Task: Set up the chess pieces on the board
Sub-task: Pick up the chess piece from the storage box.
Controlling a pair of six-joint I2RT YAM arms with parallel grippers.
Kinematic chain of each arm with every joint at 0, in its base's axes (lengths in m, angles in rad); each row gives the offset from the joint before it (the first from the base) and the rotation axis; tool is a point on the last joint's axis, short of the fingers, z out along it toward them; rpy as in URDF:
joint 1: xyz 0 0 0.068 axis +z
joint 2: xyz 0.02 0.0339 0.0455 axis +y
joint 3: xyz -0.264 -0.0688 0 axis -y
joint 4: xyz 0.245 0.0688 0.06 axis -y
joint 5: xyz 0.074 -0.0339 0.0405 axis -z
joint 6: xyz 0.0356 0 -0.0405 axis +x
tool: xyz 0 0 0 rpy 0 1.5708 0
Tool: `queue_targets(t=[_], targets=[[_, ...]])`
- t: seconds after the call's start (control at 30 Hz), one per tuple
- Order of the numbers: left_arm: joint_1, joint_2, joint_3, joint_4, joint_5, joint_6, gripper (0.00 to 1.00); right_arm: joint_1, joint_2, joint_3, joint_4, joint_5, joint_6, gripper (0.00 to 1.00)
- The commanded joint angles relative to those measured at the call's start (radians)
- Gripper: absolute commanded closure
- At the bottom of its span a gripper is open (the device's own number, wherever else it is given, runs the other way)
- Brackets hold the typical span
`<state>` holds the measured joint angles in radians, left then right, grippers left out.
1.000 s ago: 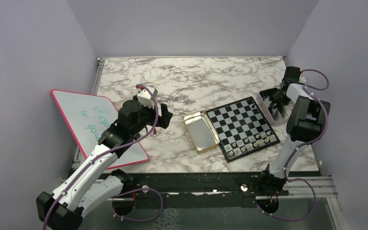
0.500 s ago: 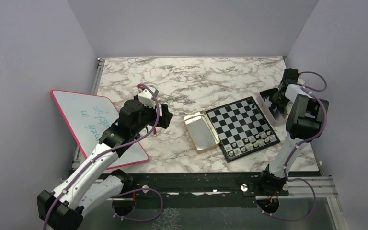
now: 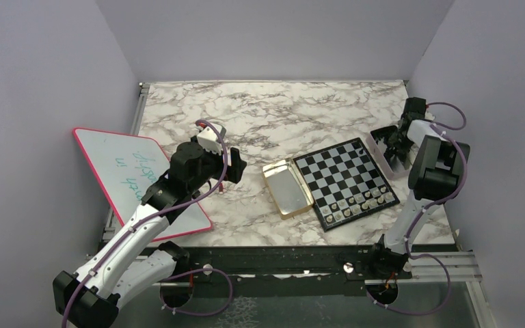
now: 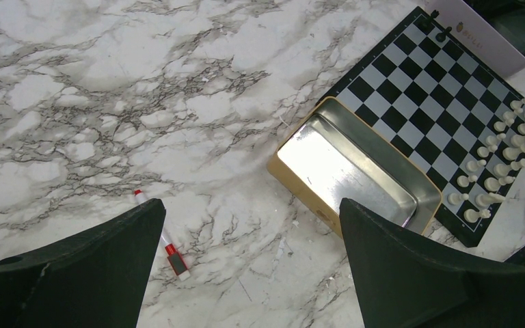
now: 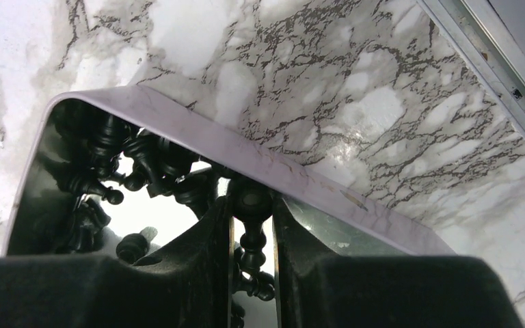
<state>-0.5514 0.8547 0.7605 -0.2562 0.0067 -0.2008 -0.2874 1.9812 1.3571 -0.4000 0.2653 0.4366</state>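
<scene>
The robot's left gripper should next move outward and across to close on the black piece between the other gripper's fingers, since that piece lies to the left gripper's right in the top view.
The board (image 3: 345, 179) lies right of centre, with pale chess pieces (image 3: 364, 199) in two rows along its near edge. Two black pieces (image 4: 437, 24) stand at its far corner. My right gripper (image 3: 398, 140) reaches down into a small pale tray (image 5: 246, 154) beside the board's right side, where several black chess pieces (image 5: 109, 154) lie heaped. In the right wrist view its jaws (image 5: 251, 205) are shut on one black piece (image 5: 249, 199), which touches both fingers. My left gripper (image 4: 251, 203) hangs wide open over bare marble left of the board, holding nothing.
An open gold tin (image 3: 286, 188) sits against the board's left edge. A red-and-white marker (image 4: 164, 242) lies on the marble under my left gripper. A pink-rimmed whiteboard (image 3: 133, 178) lies at the table's left edge. Purple walls close in the sides and back.
My right gripper's jaws have closed in on a black piece inside the tray, and that arm shifted slightly. The left arm has not moved.
</scene>
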Motion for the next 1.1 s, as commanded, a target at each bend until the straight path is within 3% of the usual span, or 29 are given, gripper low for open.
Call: queue_targets(t=[0.0,0.27,0.43,0.73,0.87,0.93,1.0,1.07], targets=[[-0.002,-0.005,0.002,0.014,-0.012,0.001,0.01,-0.004,-0.075,0.028,-0.050,-0.032,0.004,0.85],[-0.002,0.004,-0.001,0.010,-0.023,0.001,0.01,-0.002,-0.167,0.049,-0.092,-0.054,-0.006,0.85],[-0.003,0.025,0.003,0.011,-0.008,0.004,0.03,0.017,-0.239,0.041,-0.098,-0.181,0.000,0.86],[-0.003,0.083,0.067,0.019,0.126,-0.060,0.06,0.226,-0.345,0.033,-0.122,-0.378,-0.042,0.85],[-0.003,0.121,0.099,0.030,0.120,-0.080,0.07,0.332,-0.413,-0.012,-0.084,-0.468,0.042,0.86],[-0.003,0.144,0.129,0.029,0.143,-0.114,0.08,0.358,-0.448,-0.087,0.001,-0.593,0.132,0.86],[-0.004,0.166,0.155,0.040,0.160,-0.154,0.08,0.374,-0.486,-0.189,0.183,-0.736,0.294,0.86],[-0.003,0.189,0.177,0.065,0.163,-0.198,0.09,0.414,-0.517,-0.272,0.338,-0.773,0.446,0.86]])
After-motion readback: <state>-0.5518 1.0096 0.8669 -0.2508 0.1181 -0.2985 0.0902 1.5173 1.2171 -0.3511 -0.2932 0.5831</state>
